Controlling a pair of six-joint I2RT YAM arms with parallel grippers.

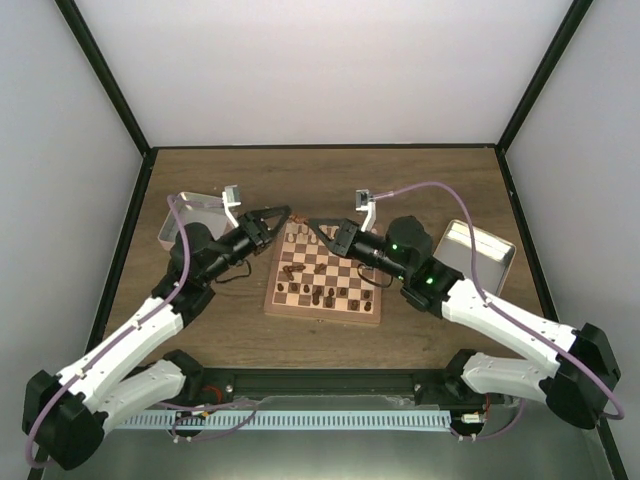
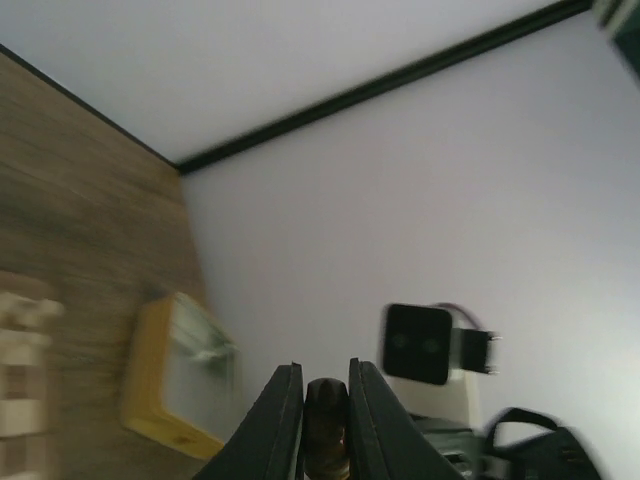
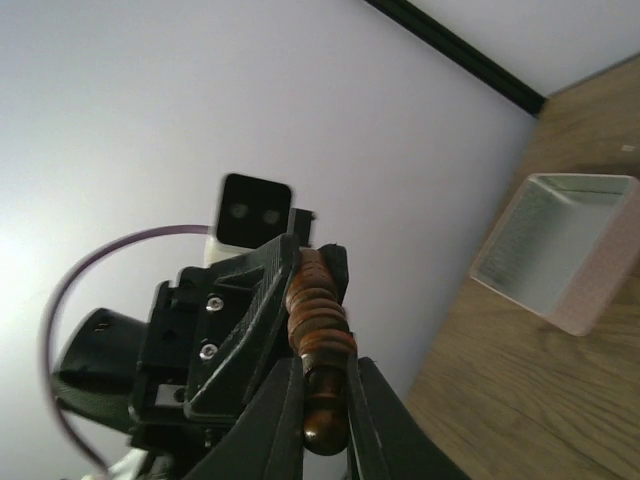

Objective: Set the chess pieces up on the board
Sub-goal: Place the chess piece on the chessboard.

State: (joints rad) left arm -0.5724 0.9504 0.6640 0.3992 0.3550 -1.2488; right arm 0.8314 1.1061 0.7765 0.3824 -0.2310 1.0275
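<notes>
My right gripper is to move back next, turn its fingers down and lower to release the piece on the square among the dark pieces, as that square is empty.
The chessboard (image 1: 272, 303) lies mid-table with pale chess pieces (image 1: 303, 238) near its far edge and dark ones (image 1: 330, 294) toward the near edge. My two grippers meet nose to nose above the board's far left corner. In the left wrist view my left gripper (image 2: 325, 420) is shut on a dark brown chess piece (image 2: 326, 425). In the right wrist view my right gripper (image 3: 326, 405) is shut on the rounded end of another dark piece (image 3: 318, 320). The left gripper's fingers (image 3: 262, 290) clamp a separate piece. Seen from above, the left gripper (image 1: 283, 216) and right gripper (image 1: 312, 228) have the pieces showing between them.
A shallow metal tray (image 1: 196, 214) stands left of the board; it also shows in the right wrist view (image 3: 560, 240). A second tray (image 1: 480, 250) stands at the right and shows blurred in the left wrist view (image 2: 178, 372). White walls enclose the table.
</notes>
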